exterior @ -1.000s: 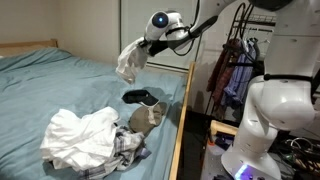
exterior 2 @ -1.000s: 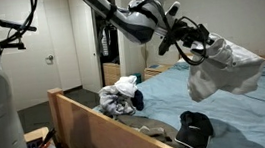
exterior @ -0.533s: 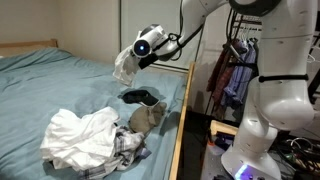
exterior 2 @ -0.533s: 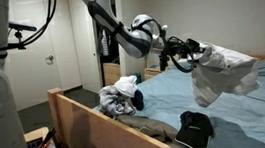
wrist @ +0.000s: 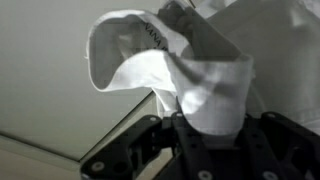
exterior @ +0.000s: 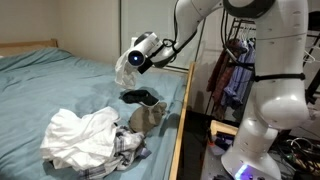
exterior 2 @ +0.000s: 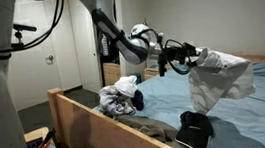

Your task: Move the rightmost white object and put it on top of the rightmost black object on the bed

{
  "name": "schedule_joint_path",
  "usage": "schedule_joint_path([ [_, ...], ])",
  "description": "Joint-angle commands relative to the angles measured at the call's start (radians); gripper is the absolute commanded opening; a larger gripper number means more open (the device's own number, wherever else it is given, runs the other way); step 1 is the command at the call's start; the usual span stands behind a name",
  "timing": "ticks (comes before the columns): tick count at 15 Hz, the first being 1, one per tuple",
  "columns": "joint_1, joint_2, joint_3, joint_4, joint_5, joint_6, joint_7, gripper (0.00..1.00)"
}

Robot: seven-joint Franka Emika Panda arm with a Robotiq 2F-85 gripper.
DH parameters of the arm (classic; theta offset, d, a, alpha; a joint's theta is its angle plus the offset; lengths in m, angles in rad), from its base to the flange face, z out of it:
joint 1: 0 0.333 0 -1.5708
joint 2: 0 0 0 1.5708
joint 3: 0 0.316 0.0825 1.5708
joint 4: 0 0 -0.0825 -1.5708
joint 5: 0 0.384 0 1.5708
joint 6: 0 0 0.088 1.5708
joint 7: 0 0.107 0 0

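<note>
I need to lower my gripper toward the black garment (exterior: 140, 97) and release the white cloth on top, because the garment lies below my gripper, under the dangling cloth.
My gripper (exterior: 136, 62) is shut on a white cloth (exterior: 124, 68) and holds it hanging in the air above the bed. In an exterior view the cloth (exterior 2: 218, 77) dangles just above a black garment (exterior 2: 195, 128) that lies on the blue sheet near the bed's edge. The black garment also shows in an exterior view (exterior: 140, 97), right below the cloth. In the wrist view the white cloth (wrist: 190, 75) fills only part of the frame, pinched between the jaws (wrist: 210, 125), with bare wall at the left.
A pile of white and checked clothes (exterior: 85, 138) with a grey-brown garment (exterior: 148, 117) lies on the bed (exterior: 60, 85); it also shows in an exterior view (exterior 2: 123, 95). A wooden bed rail (exterior 2: 98, 128) runs along the edge. Clothes hang on a rack (exterior: 232, 70).
The arm has carried the white cloth lower and toward the black garment; the cloth now hangs close above it. The grip is unchanged.
</note>
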State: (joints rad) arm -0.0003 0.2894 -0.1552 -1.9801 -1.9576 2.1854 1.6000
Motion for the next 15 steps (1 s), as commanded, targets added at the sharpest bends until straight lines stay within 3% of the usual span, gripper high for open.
schedule_joint_path([
  [1,-0.035,0.055,0.056,-0.014,-0.075,-0.035,0.01,0.1],
  [8,-0.047,0.206,0.122,-0.067,-0.113,-0.113,0.074,0.1],
  [15,-0.218,0.176,0.106,-0.144,-0.067,0.351,-0.14,0.1],
])
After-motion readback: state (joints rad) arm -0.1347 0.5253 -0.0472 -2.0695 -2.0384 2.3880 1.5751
